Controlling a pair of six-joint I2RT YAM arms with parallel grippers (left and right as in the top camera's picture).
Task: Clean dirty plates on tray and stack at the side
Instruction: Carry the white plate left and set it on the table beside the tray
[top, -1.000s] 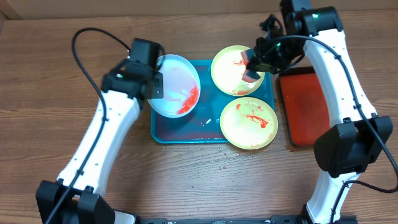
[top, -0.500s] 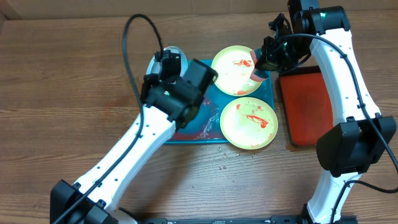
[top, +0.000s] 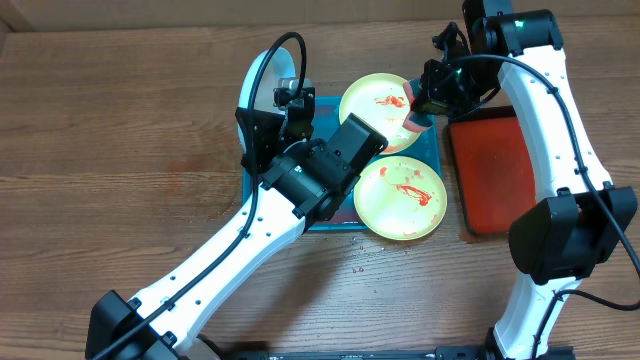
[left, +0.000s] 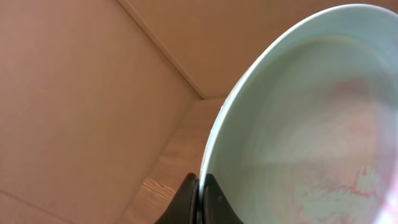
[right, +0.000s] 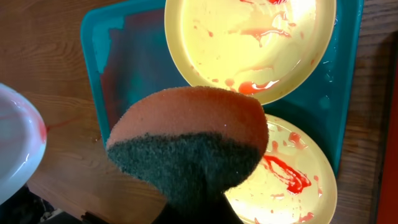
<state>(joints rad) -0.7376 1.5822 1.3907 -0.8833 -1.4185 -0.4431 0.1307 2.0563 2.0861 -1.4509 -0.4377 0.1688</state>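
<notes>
The plate comes down to the left in the overhead view in my left gripper next, tilts flat and gets released. The wooden table beside the turquoise tray is bare.
My left gripper (top: 280, 88) is shut on the rim of the light blue plate (top: 258, 80) and holds it up on edge above the back left corner of the turquoise tray (top: 432, 152). In the left wrist view the jaws (left: 199, 198) pinch the plate's rim (left: 298, 124), and faint red smears show inside. My right gripper (top: 414, 106) is shut on an orange and dark green sponge (right: 186, 137), held above the tray's back right. Two yellow-green plates with red sauce lie on the tray, one at the back (top: 378, 112) (right: 249, 43) and one at the front (top: 402, 197) (right: 292, 174).
A dark red tray with a black rim (top: 490, 170) lies on the wooden table to the right of the turquoise tray. The left arm's body reaches over the tray's left half. The tray's floor (right: 130, 68) has wet smears.
My left arm has swung over the tray and lifted the light blue plate, tipping it on edge towards the back. The right gripper with the sponge has barely moved.
</notes>
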